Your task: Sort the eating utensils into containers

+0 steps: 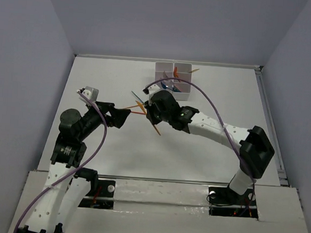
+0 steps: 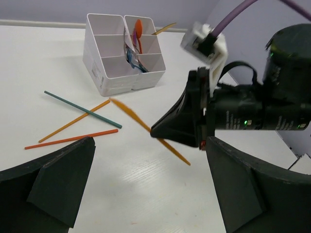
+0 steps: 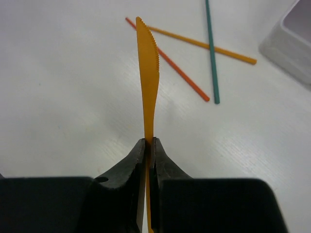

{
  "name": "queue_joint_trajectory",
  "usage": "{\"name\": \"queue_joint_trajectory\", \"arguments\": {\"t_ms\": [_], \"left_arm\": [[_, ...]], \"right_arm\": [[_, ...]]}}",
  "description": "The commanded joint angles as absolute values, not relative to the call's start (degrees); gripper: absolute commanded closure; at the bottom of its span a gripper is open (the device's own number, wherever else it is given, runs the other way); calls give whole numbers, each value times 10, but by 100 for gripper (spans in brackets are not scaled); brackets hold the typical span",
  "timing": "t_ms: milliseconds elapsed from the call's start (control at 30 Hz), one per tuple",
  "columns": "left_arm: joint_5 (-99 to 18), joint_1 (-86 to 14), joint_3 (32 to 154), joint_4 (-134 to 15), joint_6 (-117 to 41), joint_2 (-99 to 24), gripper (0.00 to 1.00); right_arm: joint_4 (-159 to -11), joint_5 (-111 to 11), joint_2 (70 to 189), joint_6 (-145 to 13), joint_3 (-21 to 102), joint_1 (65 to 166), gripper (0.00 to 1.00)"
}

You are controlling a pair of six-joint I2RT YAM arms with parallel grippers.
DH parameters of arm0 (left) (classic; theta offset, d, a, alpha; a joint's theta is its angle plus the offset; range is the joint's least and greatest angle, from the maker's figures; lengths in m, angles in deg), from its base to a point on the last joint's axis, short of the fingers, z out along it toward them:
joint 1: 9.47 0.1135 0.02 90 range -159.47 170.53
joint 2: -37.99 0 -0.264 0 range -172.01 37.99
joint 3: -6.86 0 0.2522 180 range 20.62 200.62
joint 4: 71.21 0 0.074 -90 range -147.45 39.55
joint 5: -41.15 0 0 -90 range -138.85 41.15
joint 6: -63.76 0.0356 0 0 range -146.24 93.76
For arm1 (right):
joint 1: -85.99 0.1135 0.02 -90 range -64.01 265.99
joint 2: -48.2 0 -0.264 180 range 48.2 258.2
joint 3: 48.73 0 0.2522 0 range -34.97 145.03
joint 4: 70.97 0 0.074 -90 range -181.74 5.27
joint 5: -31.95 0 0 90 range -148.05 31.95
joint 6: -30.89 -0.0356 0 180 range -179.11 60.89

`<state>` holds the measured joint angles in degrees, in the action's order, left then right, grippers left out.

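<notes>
I should next swing my right gripper outward over the far bin, which is to its right in the top view, and let go of the knife where an orange utensil sits.
My right gripper is shut on an orange plastic knife and holds it above the table, blade pointing away. It also shows in the left wrist view, gripping the knife mid-length. Below lie three thin sticks: teal, red-orange and orange. My left gripper is open and empty, facing the right gripper from the left. The white grid of bins stands at the back, holding an orange spoon and other utensils.
The table's raised right edge and back wall bound the white surface. The purple cable arcs over the right arm. The sticks lie between both grippers, just left of the bins.
</notes>
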<state>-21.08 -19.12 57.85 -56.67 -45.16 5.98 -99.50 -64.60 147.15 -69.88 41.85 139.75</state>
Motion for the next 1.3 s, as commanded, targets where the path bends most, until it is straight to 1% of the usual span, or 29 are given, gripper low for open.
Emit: {"name": "queue_joint_trajectory", "arguments": {"t_ms": [0,67,100,167,200,233,367,433,567,800,967,1067,1167,1267], "left_arm": [[-230,-193,609,-576,-444,58,1],[-230,-193,609,-576,-444,56,1],[-229,-193,608,-577,-444,54,1],[-232,-193,607,-576,-444,51,1],[-233,-193,607,-577,-444,50,1],[-233,-193,607,-577,-444,49,1],[-228,-193,606,-580,-445,42,1],[-225,-193,605,-582,-447,37,1],[-222,-193,605,-583,-447,30,1],[-214,-193,607,-590,-449,13,1],[-208,-176,607,-596,-451,5,1],[-199,-169,607,-601,-453,-4,1],[-192,-164,605,-606,-457,-13,1],[-184,-153,605,-609,-459,-17,1]], "right_arm": [[-889,-672,1429,-708,401,1344,100],[-851,-671,1403,-712,390,1327,100],[-801,-671,1394,-720,386,1315,100],[-761,-672,1376,-727,370,1277,100],[-712,-680,1371,-728,364,1264,100],[-696,-682,1371,-729,361,1236,100],[-605,-700,1387,-701,369,1183,100],[-544,-703,1427,-691,392,1152,100],[-482,-701,1477,-676,428,1111,100],[-373,-687,1612,-647,527,1070,100],[-332,-677,1695,-625,592,1065,100],[-332,-661,1737,-604,632,1059,100],[-326,-654,1760,-598,650,1059,100],[-313,-648,1773,-598,642,1059,100]]}}
